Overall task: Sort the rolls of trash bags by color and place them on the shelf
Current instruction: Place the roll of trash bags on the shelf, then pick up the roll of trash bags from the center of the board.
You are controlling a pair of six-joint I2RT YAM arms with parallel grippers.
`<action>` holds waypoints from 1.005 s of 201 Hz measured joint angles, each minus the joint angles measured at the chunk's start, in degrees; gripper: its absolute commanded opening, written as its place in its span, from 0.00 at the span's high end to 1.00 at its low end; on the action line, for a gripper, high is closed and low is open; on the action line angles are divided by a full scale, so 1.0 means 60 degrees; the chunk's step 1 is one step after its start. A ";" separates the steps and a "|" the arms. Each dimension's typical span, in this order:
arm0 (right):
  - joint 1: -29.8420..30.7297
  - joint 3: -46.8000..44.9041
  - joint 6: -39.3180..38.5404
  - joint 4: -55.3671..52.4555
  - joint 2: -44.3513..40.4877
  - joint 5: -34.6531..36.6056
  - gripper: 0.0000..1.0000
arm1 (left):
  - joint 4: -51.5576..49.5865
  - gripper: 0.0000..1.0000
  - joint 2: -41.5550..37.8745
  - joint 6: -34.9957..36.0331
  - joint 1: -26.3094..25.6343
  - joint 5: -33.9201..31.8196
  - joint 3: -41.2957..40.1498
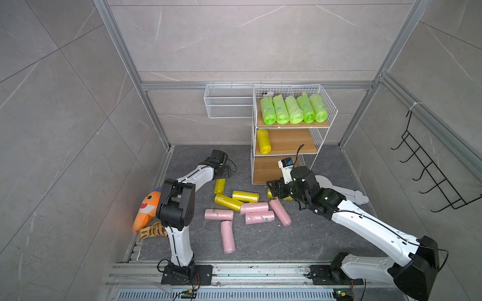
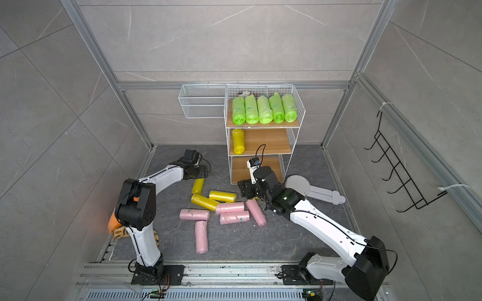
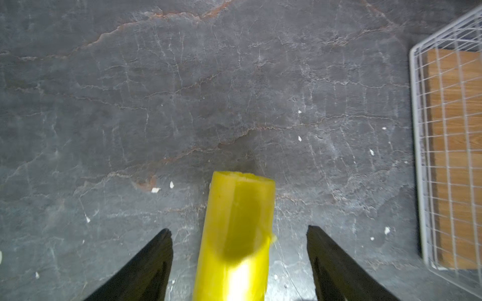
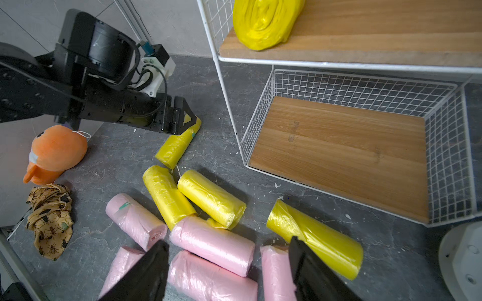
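My left gripper should move down next around the far half of the yellow roll [image 1: 221, 181] [image 3: 237, 233] below it and close, since its open fingers leave a gap at each side.
The shelf [image 1: 292, 142] stands at the back with several lime green rolls [image 1: 294, 109] on its top tier and one yellow roll [image 1: 263, 142] on the middle tier. Its bottom board [image 4: 339, 153] is bare. My left gripper [image 3: 238, 229] is open, its fingers straddling a yellow roll [image 3: 234, 234] on the floor with a gap at each side. Two more yellow rolls [image 1: 245, 196] lie beside several pink rolls [image 1: 254, 207]. My right gripper [image 4: 228, 241] hangs open above the pink rolls [image 4: 211, 245], next to another yellow roll [image 4: 315, 239].
An orange plush shark [image 1: 146, 208] and a patterned cloth [image 1: 154, 230] lie behind the left arm. A white wire basket [image 1: 228, 101] hangs left of the shelf. A black hook rack [image 1: 430, 177] is on the right wall. A flat white paddle [image 1: 339, 191] lies beside the right arm.
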 measured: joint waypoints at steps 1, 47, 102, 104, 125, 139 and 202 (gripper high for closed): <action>0.0000 0.0000 0.0000 0.0000 0.0000 0.0000 0.23 | -0.0036 0.18 0.0062 0.0022 0.0000 -0.0015 0.0062; 0.0000 -0.0208 0.0011 0.0004 0.0018 -0.0040 0.23 | -0.0878 0.28 0.1406 0.0499 0.0000 -0.0076 0.1486; 0.0000 -0.0229 0.0040 0.0000 0.0018 -0.0033 0.23 | -0.1315 0.51 0.1861 0.0703 0.0000 -0.0240 0.1902; 0.0000 -0.0229 0.0036 0.0004 0.0018 -0.0033 0.23 | -0.1322 0.52 0.1861 0.0721 0.0000 -0.0251 0.1912; 0.0000 -0.0229 0.0040 0.0000 0.0018 -0.0033 0.22 | -0.1392 0.61 0.1858 0.0729 0.0000 -0.0273 0.1963; 0.0000 -0.0229 0.0040 0.0000 0.0018 -0.0036 0.22 | -0.1384 0.63 0.1821 0.0685 0.0000 -0.0306 0.1956; 0.0000 -0.0226 0.0495 0.0313 0.0015 -0.0856 0.20 | -0.0055 0.73 -0.1377 -0.0849 0.0076 0.0182 0.0142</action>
